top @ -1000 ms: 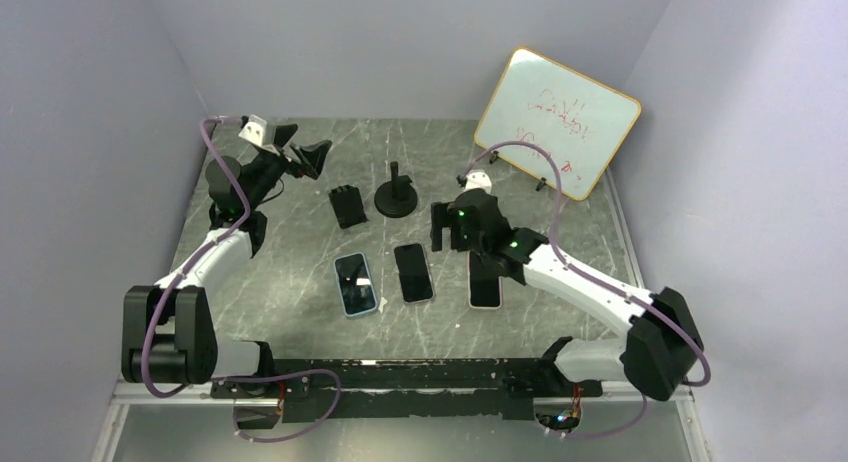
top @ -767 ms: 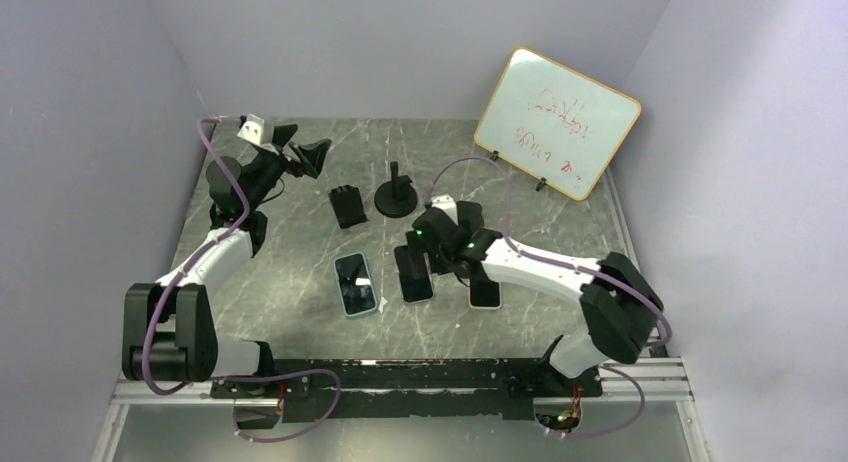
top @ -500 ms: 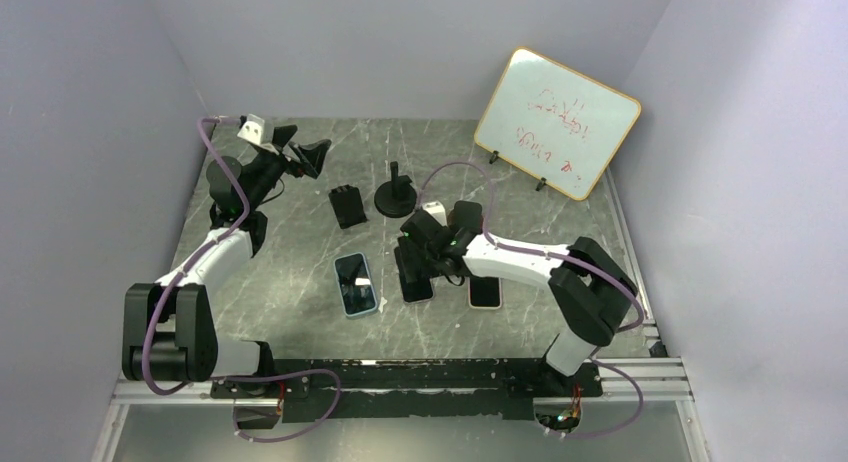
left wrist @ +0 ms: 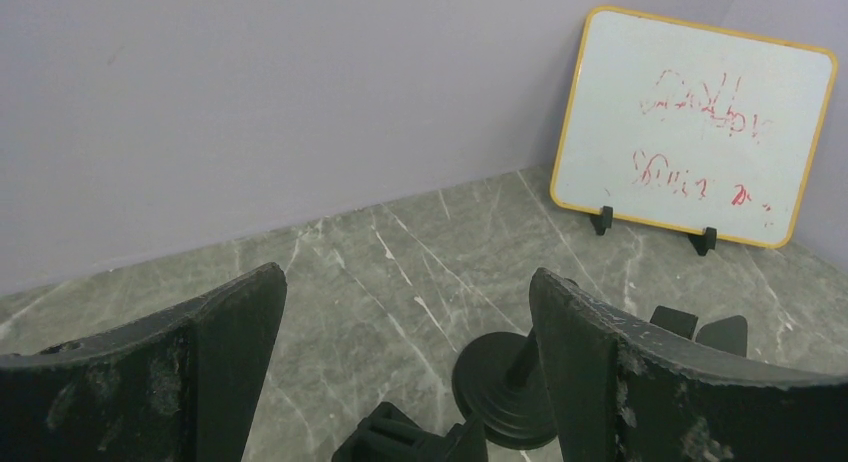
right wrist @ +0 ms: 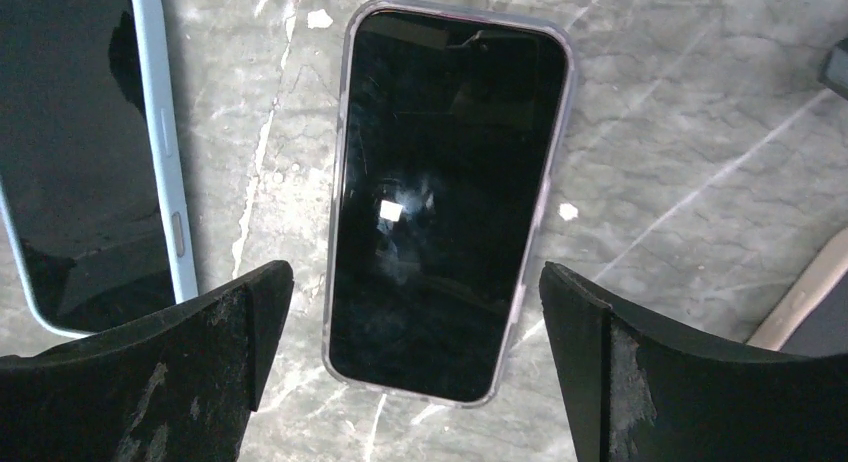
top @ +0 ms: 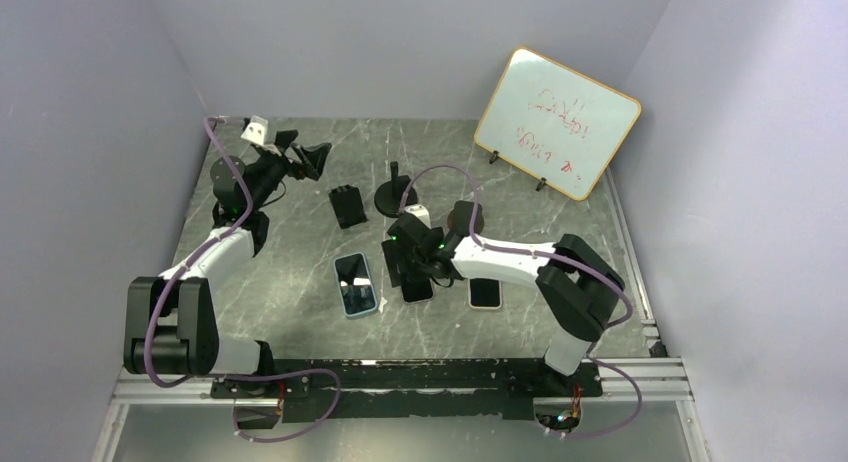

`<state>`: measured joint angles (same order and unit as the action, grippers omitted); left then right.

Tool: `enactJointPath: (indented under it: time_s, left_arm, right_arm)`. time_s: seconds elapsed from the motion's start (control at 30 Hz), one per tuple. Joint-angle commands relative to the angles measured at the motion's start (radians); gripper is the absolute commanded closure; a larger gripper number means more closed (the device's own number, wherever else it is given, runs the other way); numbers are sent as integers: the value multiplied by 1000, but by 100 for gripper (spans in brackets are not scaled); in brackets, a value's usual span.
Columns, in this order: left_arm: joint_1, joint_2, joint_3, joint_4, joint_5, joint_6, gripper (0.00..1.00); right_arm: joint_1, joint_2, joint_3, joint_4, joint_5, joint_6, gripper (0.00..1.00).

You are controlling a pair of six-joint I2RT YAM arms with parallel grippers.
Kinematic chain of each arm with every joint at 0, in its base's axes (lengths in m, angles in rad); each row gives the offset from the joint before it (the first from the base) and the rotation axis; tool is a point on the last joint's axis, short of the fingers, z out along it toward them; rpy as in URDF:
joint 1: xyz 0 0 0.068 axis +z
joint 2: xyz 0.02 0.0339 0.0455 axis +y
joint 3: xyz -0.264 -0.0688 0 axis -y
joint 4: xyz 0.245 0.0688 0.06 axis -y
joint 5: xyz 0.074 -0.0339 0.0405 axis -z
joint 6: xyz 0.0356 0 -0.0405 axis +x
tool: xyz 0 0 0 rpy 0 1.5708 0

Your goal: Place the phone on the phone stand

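The left gripper will next go down and back onto the clear-cased phone's edge (top: 403,290) by the blue-cased phone, because the right gripper is coming from the opposite side.
Three phones lie face up mid-table: a blue-cased phone (top: 355,284), a clear-cased phone (top: 417,285) and a pale-cased phone (top: 485,292). My right gripper (top: 405,265) hovers over the clear-cased phone, open and empty. In the right wrist view the clear-cased phone (right wrist: 450,197) lies between the spread fingers (right wrist: 150,372), with the blue-cased phone (right wrist: 85,152) at the left. A black folding phone stand (top: 347,205) and a round-based stand (top: 395,195) sit behind the phones. My left gripper (top: 308,158) is open and empty, raised at the far left. The left wrist view shows the round-based stand (left wrist: 510,387).
A whiteboard (top: 556,122) with red scribbles leans at the back right, also in the left wrist view (left wrist: 690,122). Grey walls close in the table on three sides. The pale-cased phone's edge (right wrist: 800,292) shows at the right of the right wrist view.
My right gripper has swung left from above the pale-cased phone to above the clear-cased phone. The left arm has barely shifted. The phones and stands have not moved.
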<state>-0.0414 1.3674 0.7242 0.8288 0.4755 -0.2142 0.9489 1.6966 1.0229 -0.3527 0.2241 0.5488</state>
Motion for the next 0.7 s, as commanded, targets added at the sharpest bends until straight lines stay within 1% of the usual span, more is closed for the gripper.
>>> enactJointPath:
  time_s: [0.0, 0.33, 0.43, 0.47, 0.53, 0.57, 0.6, 0.67]
  left_arm:
    - [3, 4, -6, -8, -9, 28, 4]
    - [3, 13, -8, -25, -8, 42, 4]
    - [1, 16, -11, -26, -9, 41, 5]
    - [-1, 17, -14, -25, -7, 28, 6]
    - [-20, 17, -26, -7, -5, 18, 7]
    - [-48, 15, -33, 0, -15, 18, 7]
    - [-76, 13, -41, -7, -28, 27, 8]
    - [-163, 0, -44, -59, -88, 65, 9]
  right_arm:
    - [12, 58, 38, -16, 24, 1, 0]
    - [16, 118, 63, -49, 44, 3, 1]
    - [15, 117, 57, -42, 32, 5, 11]
    - [16, 114, 52, -39, 31, 6, 18]
    - [15, 112, 42, -30, 27, 7, 38]
    - [15, 116, 43, -29, 26, 8, 44]
    - [15, 124, 45, -31, 24, 6, 48]
    - [15, 143, 52, -42, 24, 4, 50]
